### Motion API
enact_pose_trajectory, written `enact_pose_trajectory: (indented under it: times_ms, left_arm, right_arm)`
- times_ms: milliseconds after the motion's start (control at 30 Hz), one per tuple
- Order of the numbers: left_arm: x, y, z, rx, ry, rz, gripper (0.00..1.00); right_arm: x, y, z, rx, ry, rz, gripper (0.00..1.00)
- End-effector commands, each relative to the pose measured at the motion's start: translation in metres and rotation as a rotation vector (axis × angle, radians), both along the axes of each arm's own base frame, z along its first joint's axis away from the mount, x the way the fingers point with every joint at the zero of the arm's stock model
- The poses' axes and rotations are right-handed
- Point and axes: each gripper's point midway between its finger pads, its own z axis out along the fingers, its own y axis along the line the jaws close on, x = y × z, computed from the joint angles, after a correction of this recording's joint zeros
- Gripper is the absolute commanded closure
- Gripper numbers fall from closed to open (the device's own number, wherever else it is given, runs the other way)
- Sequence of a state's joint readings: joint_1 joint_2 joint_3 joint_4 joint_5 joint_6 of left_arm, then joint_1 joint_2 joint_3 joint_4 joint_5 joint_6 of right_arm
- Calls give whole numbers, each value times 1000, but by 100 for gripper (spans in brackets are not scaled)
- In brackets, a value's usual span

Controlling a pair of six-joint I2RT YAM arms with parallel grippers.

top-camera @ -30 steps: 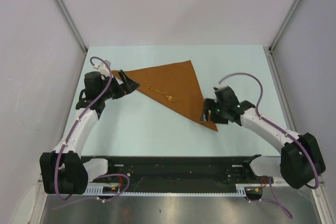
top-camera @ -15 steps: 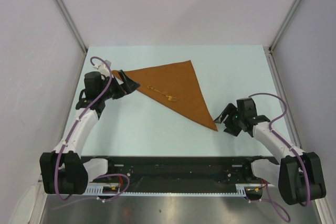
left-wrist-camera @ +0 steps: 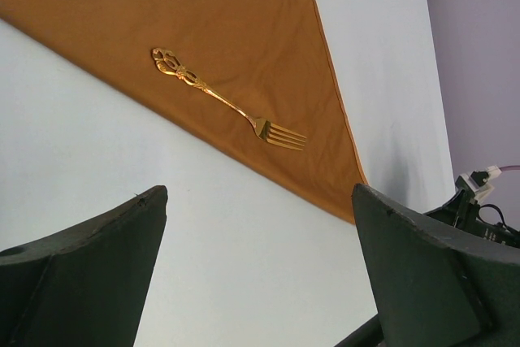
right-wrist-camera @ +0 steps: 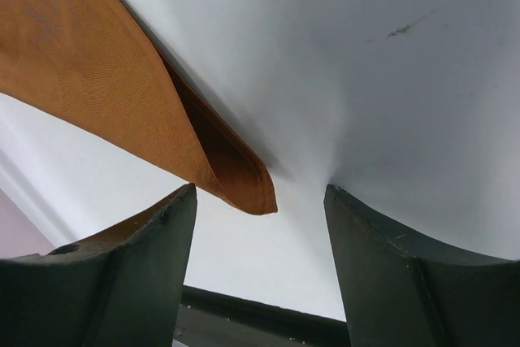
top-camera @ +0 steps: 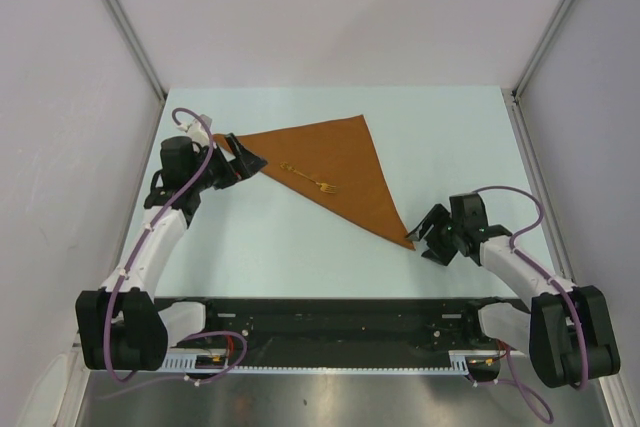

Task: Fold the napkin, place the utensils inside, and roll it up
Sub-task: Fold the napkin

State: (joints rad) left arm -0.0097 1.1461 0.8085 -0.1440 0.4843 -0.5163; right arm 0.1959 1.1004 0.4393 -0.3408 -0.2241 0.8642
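Next, my right gripper stays low at the table and closes its fingers on the napkin's near corner, since that corner is already between the open fingers.
The rust-orange napkin [top-camera: 335, 172] lies folded into a triangle on the table, one corner at the left, one at the back, one at the near right. The gold fork [top-camera: 309, 179] lies on it near the long folded edge, also in the left wrist view [left-wrist-camera: 227, 107] on the napkin [left-wrist-camera: 203, 14]. My left gripper [top-camera: 245, 159] is open at the napkin's left corner, holding nothing. My right gripper [top-camera: 428, 239] is open just right of the near-right corner; that corner [right-wrist-camera: 236, 184] hangs between its fingers [right-wrist-camera: 138, 274], untouched.
The pale table [top-camera: 300, 257] is bordered by white walls left, back and right. A black rail [top-camera: 330, 319] with the arm bases runs along the near edge.
My right gripper moved down, right and toward the near edge, then edged back toward the napkin's near-right corner. The left arm, napkin and fork have not moved.
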Motion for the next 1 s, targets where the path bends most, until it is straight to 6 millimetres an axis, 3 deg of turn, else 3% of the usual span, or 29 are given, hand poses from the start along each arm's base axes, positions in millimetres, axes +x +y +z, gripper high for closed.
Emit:
enact_pose_trajectory:
  times_ms: [0,433,767,967]
  left_arm:
    - [2,-1,15,-10,-56,-18,0]
    - [2,-2,17,-13,-59,-20,0]
    - [2,-3,16,-18,-57,-26,0]
    - [1,-4,18,-21,-61,-28,0]
  right_arm:
    - [-3,-4,-8,-14,19,-19,31]
    - [-9,-6,-13,-37,51,-42,46]
    - [-13,0,-21,-73,88,-17,51]
    - [-22,-10,-28,-149,140,-44,58]
